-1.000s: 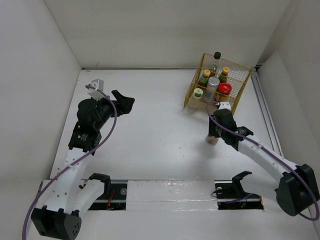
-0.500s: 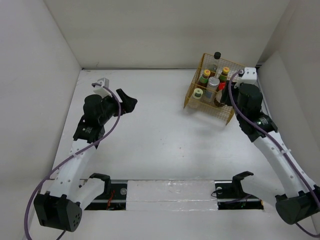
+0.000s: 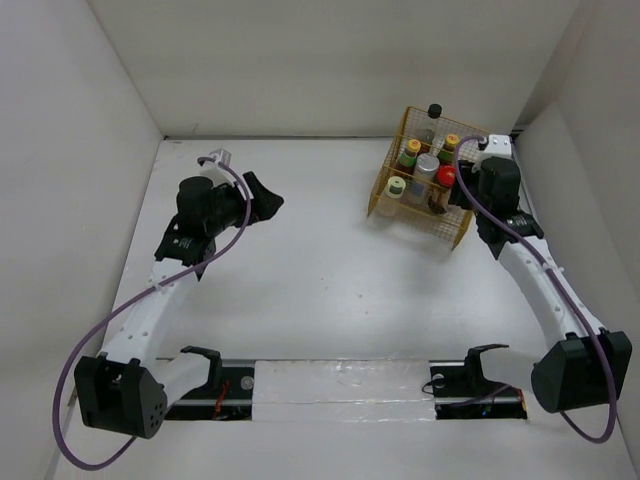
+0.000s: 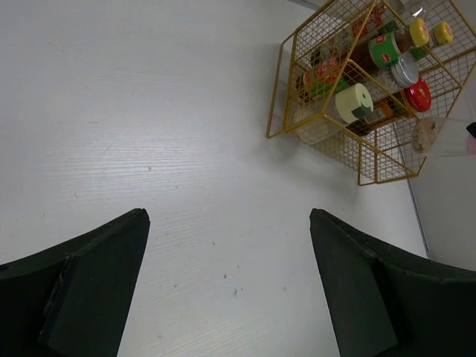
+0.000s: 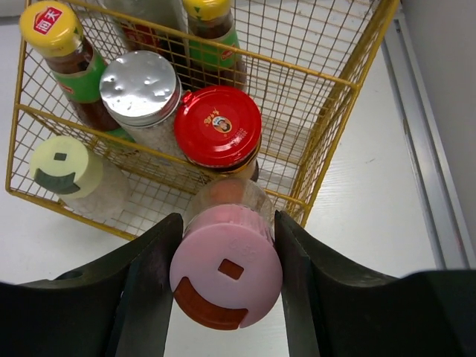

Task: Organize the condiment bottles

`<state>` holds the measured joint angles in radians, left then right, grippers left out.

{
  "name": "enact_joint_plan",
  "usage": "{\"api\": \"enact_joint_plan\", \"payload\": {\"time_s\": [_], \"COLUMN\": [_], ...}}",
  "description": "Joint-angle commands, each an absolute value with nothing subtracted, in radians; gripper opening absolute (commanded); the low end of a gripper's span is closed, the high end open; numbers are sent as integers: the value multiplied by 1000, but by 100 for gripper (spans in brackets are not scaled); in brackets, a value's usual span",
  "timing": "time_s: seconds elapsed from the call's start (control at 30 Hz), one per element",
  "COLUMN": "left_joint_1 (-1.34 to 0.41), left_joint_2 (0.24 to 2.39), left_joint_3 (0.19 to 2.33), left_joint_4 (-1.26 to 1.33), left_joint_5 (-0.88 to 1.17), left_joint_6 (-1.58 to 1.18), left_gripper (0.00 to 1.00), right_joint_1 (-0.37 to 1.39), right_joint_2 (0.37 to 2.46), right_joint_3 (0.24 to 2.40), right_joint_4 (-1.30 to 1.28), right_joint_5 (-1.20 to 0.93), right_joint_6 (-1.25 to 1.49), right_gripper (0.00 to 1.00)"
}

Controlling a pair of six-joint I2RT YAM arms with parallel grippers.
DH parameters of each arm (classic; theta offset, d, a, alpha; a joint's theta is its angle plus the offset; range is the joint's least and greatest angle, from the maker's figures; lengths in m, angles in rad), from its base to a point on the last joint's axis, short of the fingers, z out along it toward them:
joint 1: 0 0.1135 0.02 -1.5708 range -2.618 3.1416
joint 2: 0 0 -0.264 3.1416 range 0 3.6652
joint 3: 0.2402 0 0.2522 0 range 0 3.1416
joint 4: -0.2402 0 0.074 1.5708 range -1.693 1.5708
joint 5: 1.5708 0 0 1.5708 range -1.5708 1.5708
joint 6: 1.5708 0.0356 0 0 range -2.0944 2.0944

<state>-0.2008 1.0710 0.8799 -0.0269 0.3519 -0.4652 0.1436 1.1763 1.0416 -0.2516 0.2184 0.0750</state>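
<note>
The right gripper lowers past the red-lidded jar next and brings the pink-topped shaker into the gap in the basket's near row, which is bare beside the green-topped shaker (image 5: 65, 166).
My right gripper (image 5: 225, 279) is shut on the pink-topped shaker (image 5: 226, 274) and holds it over the near right corner of the yellow wire basket (image 5: 338, 119). In the basket stand the red-lidded jar (image 5: 218, 126), the silver-topped shaker (image 5: 138, 83), the green-topped shaker (image 5: 65, 166) and two yellow-capped green-label bottles (image 5: 50, 28). The black-capped clear bottle (image 3: 434, 111) stands at the basket's back. My left gripper (image 4: 227, 279) is open and empty above the bare table, far left of the basket (image 3: 385, 190).
White walls close in the table on the left, back and right. A metal rail (image 3: 530, 225) runs along the right wall beside the basket. The arm bases (image 3: 340, 385) sit at the near edge.
My right gripper has carried the pink-topped shaker from the table in front of the basket up to the basket's right side. My left arm has shifted slightly right.
</note>
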Motion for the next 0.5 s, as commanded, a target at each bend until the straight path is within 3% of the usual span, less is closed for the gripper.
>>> {"api": "enact_joint_plan", "payload": {"time_s": [0.0, 0.3, 0.47], "left_joint_1": [-216, -216, -216], "left_joint_2": [1081, 1101, 1101], "left_joint_3": [940, 937, 937], "left_joint_4": [-21, 14, 14], "left_joint_5": [368, 377, 377], "left_joint_6": [-462, -462, -462], "left_gripper": [86, 87, 87], "right_joint_1": [130, 109, 120], "right_joint_2": [1215, 1287, 1203], "right_joint_3": [1022, 982, 931], "right_joint_4": [-170, -186, -202], "right_joint_5": [170, 150, 160], "right_joint_6": [87, 106, 106], "right_gripper": [38, 38, 37]}}
